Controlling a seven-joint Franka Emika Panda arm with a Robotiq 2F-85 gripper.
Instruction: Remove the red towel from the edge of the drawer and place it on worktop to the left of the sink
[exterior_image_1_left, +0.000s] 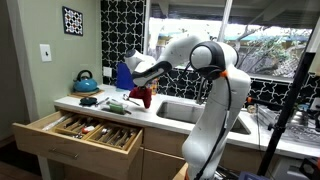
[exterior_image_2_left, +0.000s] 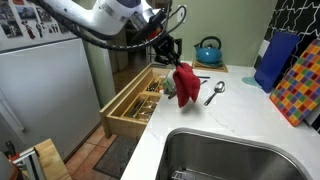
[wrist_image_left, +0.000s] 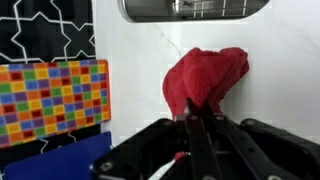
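My gripper moves down toward the bare white surface beside the sink next, drawing toward the drawer (exterior_image_1_left: 90, 130) to release, since the red towel still hangs above the worktop.
The red towel (exterior_image_2_left: 186, 85) hangs from my gripper (exterior_image_2_left: 172, 58), which is shut on its top, a little above the white worktop (exterior_image_2_left: 215, 120) left of the sink (exterior_image_2_left: 230, 160). In an exterior view the towel (exterior_image_1_left: 142, 96) hangs beside the sink (exterior_image_1_left: 190, 110), past the open wooden drawer (exterior_image_1_left: 90, 130). In the wrist view the towel (wrist_image_left: 205, 78) bunches in front of my closed fingers (wrist_image_left: 198, 125), over the white worktop (wrist_image_left: 130, 90), with the sink edge (wrist_image_left: 195, 10) at the top.
A teal kettle (exterior_image_2_left: 208, 50) stands at the back of the counter. A spoon (exterior_image_2_left: 215, 92) lies on the worktop near the towel. A colourful checked board (exterior_image_2_left: 300, 80) and a blue board (exterior_image_2_left: 272, 60) lean on the wall. The drawer (exterior_image_2_left: 140, 95) holds several utensils.
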